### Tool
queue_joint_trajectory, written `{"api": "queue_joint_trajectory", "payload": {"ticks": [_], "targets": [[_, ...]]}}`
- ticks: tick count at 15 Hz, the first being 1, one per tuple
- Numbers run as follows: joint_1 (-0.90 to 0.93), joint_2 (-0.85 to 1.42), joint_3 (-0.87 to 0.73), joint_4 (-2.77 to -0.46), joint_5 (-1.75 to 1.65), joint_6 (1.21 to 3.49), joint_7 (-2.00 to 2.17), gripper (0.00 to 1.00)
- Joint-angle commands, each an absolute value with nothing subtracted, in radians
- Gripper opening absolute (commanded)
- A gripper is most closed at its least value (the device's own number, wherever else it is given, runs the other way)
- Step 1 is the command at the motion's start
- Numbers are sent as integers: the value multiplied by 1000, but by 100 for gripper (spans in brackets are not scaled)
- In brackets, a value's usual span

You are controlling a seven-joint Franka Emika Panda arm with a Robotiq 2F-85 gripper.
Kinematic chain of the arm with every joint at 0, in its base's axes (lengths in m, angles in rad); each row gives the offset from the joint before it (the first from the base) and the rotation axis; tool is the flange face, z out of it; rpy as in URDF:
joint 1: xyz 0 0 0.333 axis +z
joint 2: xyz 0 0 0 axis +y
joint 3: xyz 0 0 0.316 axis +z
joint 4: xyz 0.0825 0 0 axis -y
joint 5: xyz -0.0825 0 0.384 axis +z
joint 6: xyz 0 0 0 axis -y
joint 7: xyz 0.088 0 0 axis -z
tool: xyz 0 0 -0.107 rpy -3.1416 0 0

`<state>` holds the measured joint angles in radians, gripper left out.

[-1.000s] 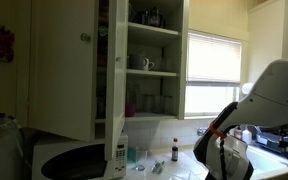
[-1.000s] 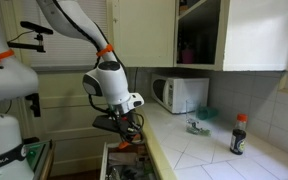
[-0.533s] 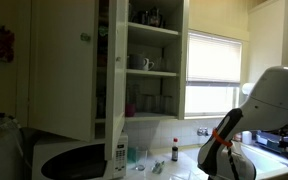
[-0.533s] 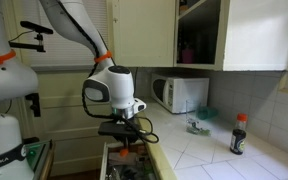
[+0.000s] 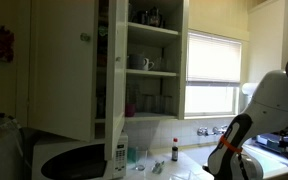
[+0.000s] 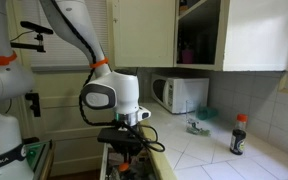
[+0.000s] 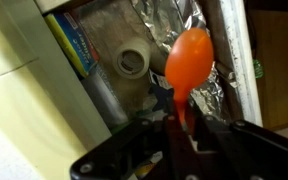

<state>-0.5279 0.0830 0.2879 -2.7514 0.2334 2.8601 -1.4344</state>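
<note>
I need to turn my gripper in line with the open drawer next, then lower inside and release the orange spoon (image 7: 189, 58), as the drawer's sides are angled to the spoon's handle.
My gripper (image 7: 189, 120) is shut on the thin handle of an orange plastic spoon (image 7: 189, 58), whose bowl sticks out ahead of the fingers in the wrist view. Under the spoon lies an open drawer (image 7: 234, 60) holding a crumpled foil roll (image 7: 199, 20), a roll of tape (image 7: 132, 62) and a blue and yellow box (image 7: 74, 45). In an exterior view the gripper (image 6: 124, 145) hangs low over the pulled-out drawer (image 6: 134, 168) beside the counter. In an exterior view only the arm (image 5: 234, 150) shows at the right edge.
A white microwave (image 6: 181, 94) stands on the tiled counter (image 6: 219, 155), with a dark red-capped bottle (image 6: 239, 135) nearer the wall. Above, a wall cabinet (image 5: 149, 70) stands open with cups on its shelves. A window with blinds (image 5: 216, 70) is beside it.
The arm has lowered the gripper, still shut on the spoon, down towards the open drawer and turned the wrist a little.
</note>
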Motion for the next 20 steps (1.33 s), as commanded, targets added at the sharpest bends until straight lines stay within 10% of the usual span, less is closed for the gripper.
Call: {"api": "queue_joint_trajectory", "payload": {"ticks": [1, 9, 20], "targets": [[-528, 83, 293, -2750, 234, 2860, -1434, 4], [-136, 123, -202, -2698, -418, 2910, -955, 4], [-35, 218, -202, -2633, -801, 2957, -592, 4]]}}
